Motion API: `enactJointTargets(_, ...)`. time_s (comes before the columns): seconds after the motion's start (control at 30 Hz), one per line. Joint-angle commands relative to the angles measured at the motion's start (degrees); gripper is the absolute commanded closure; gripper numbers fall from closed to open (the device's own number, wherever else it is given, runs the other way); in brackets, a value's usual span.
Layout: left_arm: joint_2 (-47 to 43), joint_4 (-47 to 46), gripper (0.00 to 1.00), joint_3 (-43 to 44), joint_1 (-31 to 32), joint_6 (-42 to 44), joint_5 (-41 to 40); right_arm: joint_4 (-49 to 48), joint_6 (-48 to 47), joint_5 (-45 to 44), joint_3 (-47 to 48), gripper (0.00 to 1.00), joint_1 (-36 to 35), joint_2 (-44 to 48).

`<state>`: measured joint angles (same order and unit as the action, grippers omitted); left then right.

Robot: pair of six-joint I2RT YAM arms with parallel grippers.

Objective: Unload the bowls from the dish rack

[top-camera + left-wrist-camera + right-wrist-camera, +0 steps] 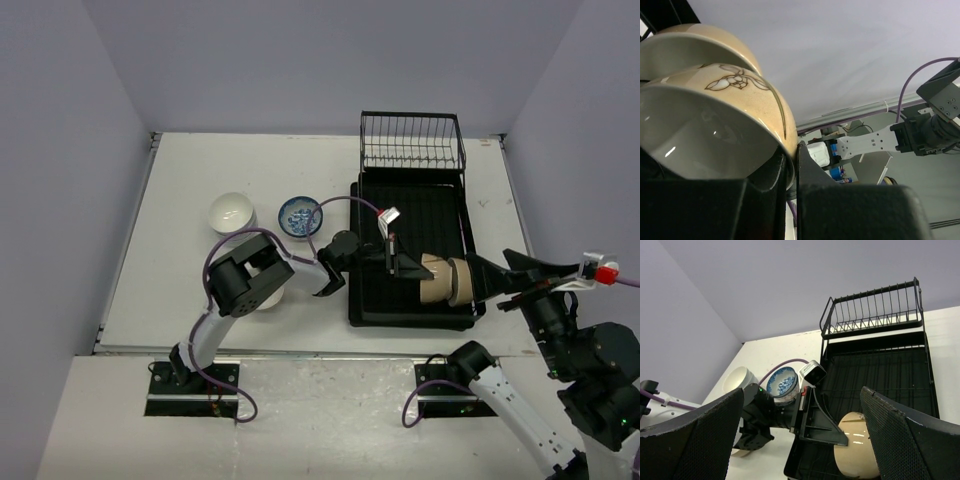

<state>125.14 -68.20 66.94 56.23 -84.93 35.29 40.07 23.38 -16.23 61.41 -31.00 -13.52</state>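
The nearer tan bowl swings left in the top view over the white bowl under the arm (271,299) next. My left gripper then lowers and releases it.
Two tan bowls lie on their sides, nested close, at the front of the black dish rack (432,212). My left gripper (410,268) is shut on the rim of the nearer tan bowl (435,280). In the left wrist view this flower-painted bowl (730,100) has its rim pinched between the jaws of the left gripper (792,156), with the second tan bowl (695,37) behind it. My right gripper (497,273) is wide open beside the second tan bowl (463,281). In the right wrist view the right gripper (800,407) is empty and looks toward the tan bowl (855,447).
A white bowl (232,212) and a blue-and-white bowl (299,216) stand on the table left of the rack. Another white bowl (268,298) sits partly under the left arm. The wire basket (412,140) stands at the rack's far end.
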Motion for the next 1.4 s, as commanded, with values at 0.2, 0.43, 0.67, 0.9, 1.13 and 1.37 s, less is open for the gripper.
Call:
enactJointTargets(0.2, -5.0, -34.5, 1.00, 2.4, -1.3, -0.2, 0.0, -1.8, -1.7, 0.9, 0.1, 0.01, 0.0, -1.1)
enactJointTargets(0.43, -8.3, -36.5, 1.00, 0.9, -1.3, 2.7, 0.3, -1.5, -1.8, 0.8, -0.2, 0.01, 0.0, -0.6)
enactJointTargets(0.67, -14.4, -35.3, 1.00, -0.9, -1.3, 7.5, 2.2, -1.6, -1.8, 0.8, -0.7, 0.01, 0.0, -0.4)
enactJointTargets(0.9, -30.3, -7.6, 1.00, -8.9, -2.6, 25.1, -3.3, -1.5, -1.9, 0.5, -0.6, 0.01, 0.1, -0.6)
enactJointTargets(1.13, -54.1, 65.5, 1.00, -6.7, -1.8, 52.0, -44.2, 0.4, -2.8, -4.2, -0.3, 0.01, 0.0, -1.9)
enactJointTargets(1.37, -62.6, 107.5, 1.00, -2.2, -2.7, 50.5, -68.7, -0.3, -2.7, -4.4, -0.1, 0.01, 0.1, -5.4)
